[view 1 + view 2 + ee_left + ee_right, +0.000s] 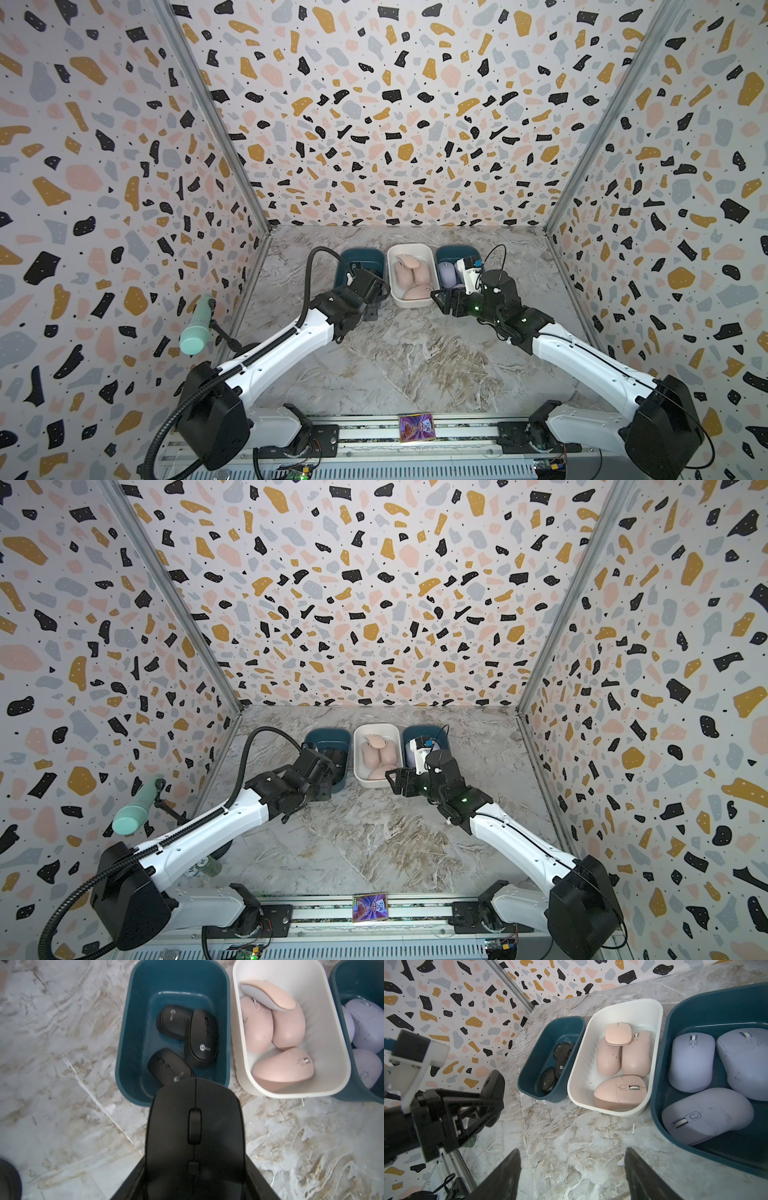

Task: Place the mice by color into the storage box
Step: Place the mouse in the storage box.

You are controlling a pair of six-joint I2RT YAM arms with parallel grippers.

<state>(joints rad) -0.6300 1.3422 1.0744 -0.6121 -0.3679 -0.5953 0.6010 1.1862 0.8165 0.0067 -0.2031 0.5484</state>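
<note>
The left gripper carries the fourth black mouse [195, 1126] outward and down next, then releases it, as the teal box holding black mice lies outward and below.
Three storage boxes stand in a row at the back of the table. The left teal box [124, 1043] holds three black mice [201, 1039]. Several pale pink mice [284, 1068] lie in the white box [332, 1043]. The right teal box [662, 1084] holds three lilac mice [691, 1064]. My left gripper [374, 286] is shut on a fourth black mouse [195, 1126], held just above the near rim of the left teal box. My right gripper [572, 1153] is open and empty, above bare table in front of the white and right teal boxes.
A mint-green cylinder [197, 326] on a black stand sits on the table near the left wall beside the left arm. A small lit screen [416, 427] sits on the front rail. Patterned walls close off three sides. Marble tabletop [395, 365] lies between the arms.
</note>
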